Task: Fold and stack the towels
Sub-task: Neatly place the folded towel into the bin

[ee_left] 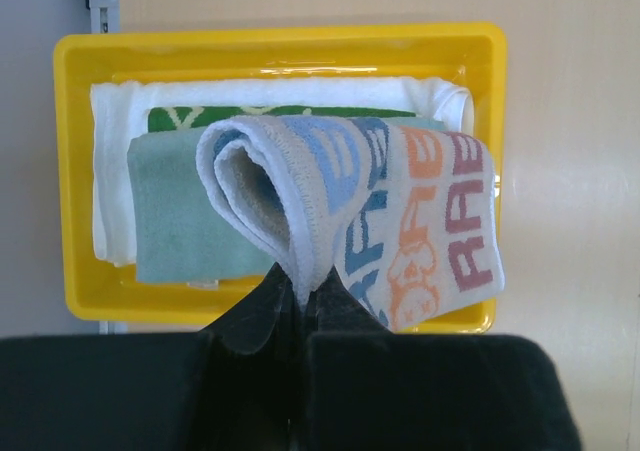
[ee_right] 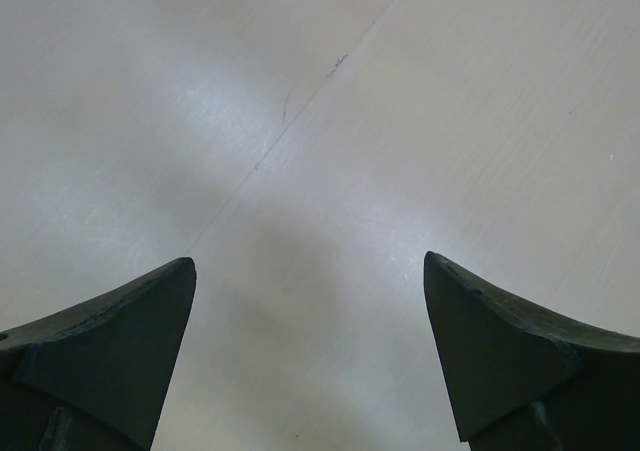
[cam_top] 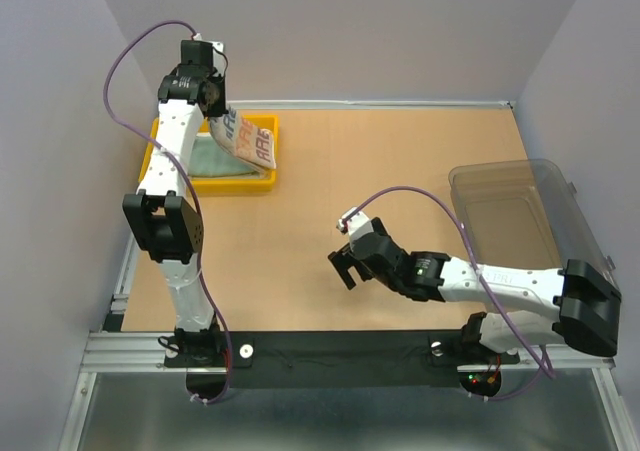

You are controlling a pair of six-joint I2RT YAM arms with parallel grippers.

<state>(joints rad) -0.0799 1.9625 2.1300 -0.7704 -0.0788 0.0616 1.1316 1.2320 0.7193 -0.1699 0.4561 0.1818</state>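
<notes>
The pale teal towel's bare end (cam_top: 205, 159) (ee_left: 183, 207) is below, to the left in the wrist view. My left gripper should go down that way next, so it covers the end and lets go.
My left gripper (ee_left: 305, 283) is shut on the folded white towel with blue and orange letters (ee_left: 400, 211) and holds it above the yellow tray (ee_left: 270, 41). In the top view that gripper (cam_top: 218, 114) and the letter towel (cam_top: 250, 143) hang over the tray (cam_top: 268, 179). In the tray lie a pale teal towel (ee_left: 175, 211), a dark green towel (ee_left: 185, 118) and a white towel (ee_left: 110, 171), stacked. My right gripper (cam_top: 347, 267) is open and empty over bare table; its fingertips (ee_right: 120, 321) show wide apart.
A clear plastic bin (cam_top: 520, 216) stands at the right edge of the table (cam_top: 380, 171), beside the right arm. Grey walls close in the back and both sides. A metal rail runs along the near edge.
</notes>
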